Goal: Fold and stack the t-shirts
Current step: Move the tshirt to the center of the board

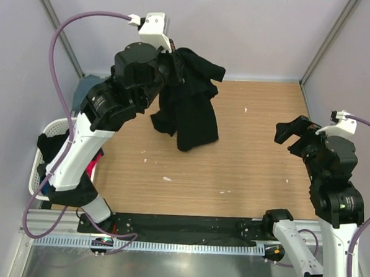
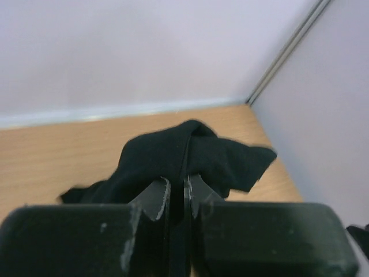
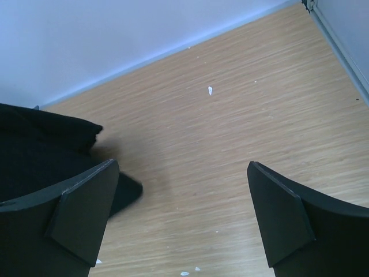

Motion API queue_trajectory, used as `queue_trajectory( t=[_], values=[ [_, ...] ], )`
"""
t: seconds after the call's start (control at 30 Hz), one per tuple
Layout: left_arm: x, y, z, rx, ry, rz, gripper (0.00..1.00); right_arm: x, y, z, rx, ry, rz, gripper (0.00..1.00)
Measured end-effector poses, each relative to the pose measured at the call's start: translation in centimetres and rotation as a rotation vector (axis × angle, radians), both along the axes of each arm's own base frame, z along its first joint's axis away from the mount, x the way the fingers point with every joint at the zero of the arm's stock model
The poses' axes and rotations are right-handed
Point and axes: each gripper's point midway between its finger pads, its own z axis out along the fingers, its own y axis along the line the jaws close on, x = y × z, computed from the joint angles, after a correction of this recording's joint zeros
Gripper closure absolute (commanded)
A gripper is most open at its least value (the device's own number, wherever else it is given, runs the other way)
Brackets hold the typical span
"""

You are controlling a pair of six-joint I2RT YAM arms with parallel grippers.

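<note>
The black t-shirt (image 1: 190,108) hangs bunched, so the robot's left gripper needs to lower it and pull it back onto the empty wood nearer the robot's base.
My left gripper (image 1: 174,62) is raised high over the far half of the table, a little left of centre, and is shut on a bunched black t-shirt (image 1: 190,108). The shirt hangs down from it, with its lower end near or on the wood. In the left wrist view the jaws (image 2: 179,186) pinch a fold of the black cloth (image 2: 173,153). My right gripper (image 1: 292,132) is open and empty above the right side of the table, pointing left toward the shirt. Its wrist view shows the spread fingers (image 3: 181,196) and the shirt's edge (image 3: 40,150) at the left. A slate grey-blue cloth (image 1: 90,84) lies far left, partly behind the left arm.
A white laundry basket (image 1: 47,131) stands at the left edge, holding dark and pink cloth (image 1: 95,162). The wooden tabletop (image 1: 233,159) carries small white specks. Walls close the far side and both sides.
</note>
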Motion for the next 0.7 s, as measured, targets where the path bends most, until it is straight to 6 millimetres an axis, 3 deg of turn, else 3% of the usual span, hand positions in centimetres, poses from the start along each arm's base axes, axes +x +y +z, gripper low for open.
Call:
queue_trajectory(
  t=[0.1,0.17,0.2,0.3,0.37,0.43,0.47,0.53,0.57,0.7],
  values=[
    [-0.1,0.2,-4.4,0.040,0.097,0.021,1.00,0.2,0.2,-1.0,-0.007,0.022,0.012,0.00],
    [-0.7,0.0,-10.3,0.075,0.198,0.008,1.00,0.7,0.4,-3.3,-0.009,0.084,0.024,0.00],
    [-1.3,0.0,-13.7,0.089,0.255,-0.003,1.00,1.0,0.6,-4.7,-0.010,0.120,0.031,0.00],
    [-3.7,0.2,-26.9,0.162,0.491,-0.020,1.00,1.5,1.0,-9.1,-0.011,0.241,0.052,0.00],
    [-6.0,1.1,-35.8,0.232,0.661,0.000,0.94,1.6,1.4,-11.7,-0.009,0.315,0.068,0.00],
    [-9.0,3.3,-42.9,0.313,0.821,0.040,0.71,1.7,1.8,-13.7,-0.003,0.376,0.088,0.00],
    [-10.4,4.5,-45.2,0.342,0.882,0.068,0.40,1.8,2.1,-14.6,0.004,0.402,0.104,0.00],
    [-11.8,5.5,-46.9,0.349,0.929,0.100,0.21,1.8,2.9,-16.1,0.020,0.441,0.142,0.00],
    [-12.2,5.5,-46.9,0.335,0.935,0.106,0.04,1.8,3.2,-16.6,0.030,0.457,0.161,0.00],
    [-12.3,5.0,-44.3,0.214,0.895,0.110,0.00,2.2,5.0,-17.8,0.078,0.483,0.239,0.00]
  ],
)
